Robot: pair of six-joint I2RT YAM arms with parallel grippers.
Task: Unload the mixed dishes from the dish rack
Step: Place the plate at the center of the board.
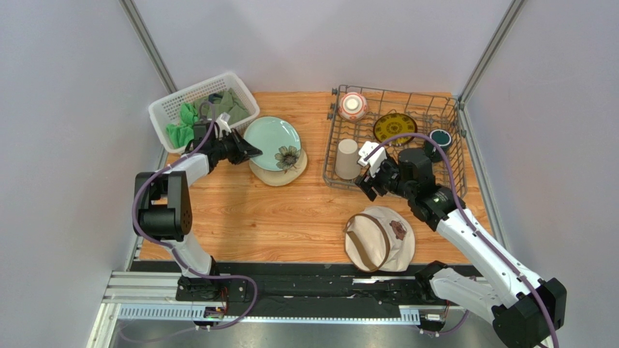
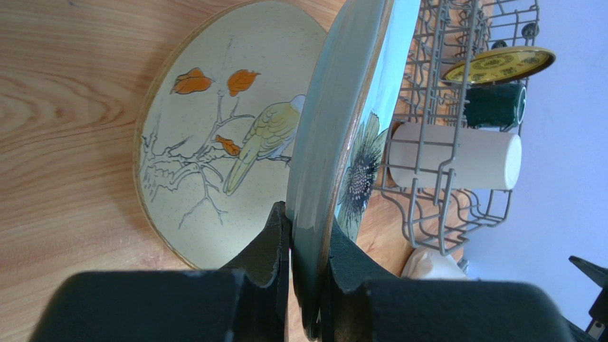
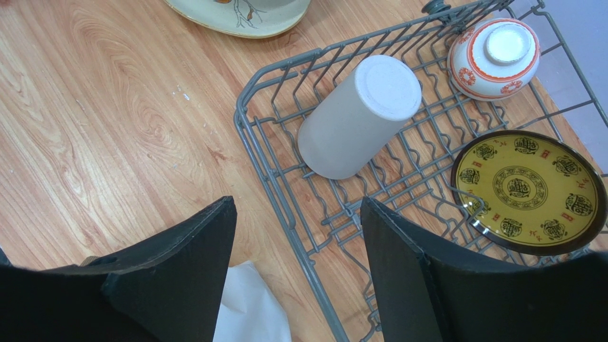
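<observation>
The held plate hangs raised, so next I need to move my left gripper down and release the pale green plate onto the cream bird plate (image 1: pixel 290 175) (image 2: pixel 214 142), which lies below the gripper.
My left gripper (image 1: pixel 251 152) (image 2: pixel 308 222) is shut on the rim of the pale green plate (image 1: pixel 272 139) (image 2: pixel 335 121), which is tilted over the cream bird plate (image 1: pixel 290 175) (image 2: pixel 214 142) on the table. The dish rack (image 1: pixel 452 123) (image 3: pixel 264 153) holds a beige tumbler (image 1: pixel 348 158) (image 3: pixel 357 114) standing upside down, a red-and-white bowl (image 1: pixel 353 106) (image 3: pixel 494 57) upside down, a small dark yellow-patterned plate (image 1: pixel 395 127) (image 3: pixel 532 189) and a dark green mug (image 1: pixel 440 137) (image 2: pixel 496 105). My right gripper (image 1: pixel 370 185) (image 3: pixel 296 203) hangs open and empty over the rack's near left corner, just short of the tumbler.
A white lattice basket (image 1: pixel 171 109) with green cloths stands at the back left, behind my left arm. A round beige hat (image 1: pixel 378 238) lies near the front edge, below my right gripper. Grey walls close in both sides and the back.
</observation>
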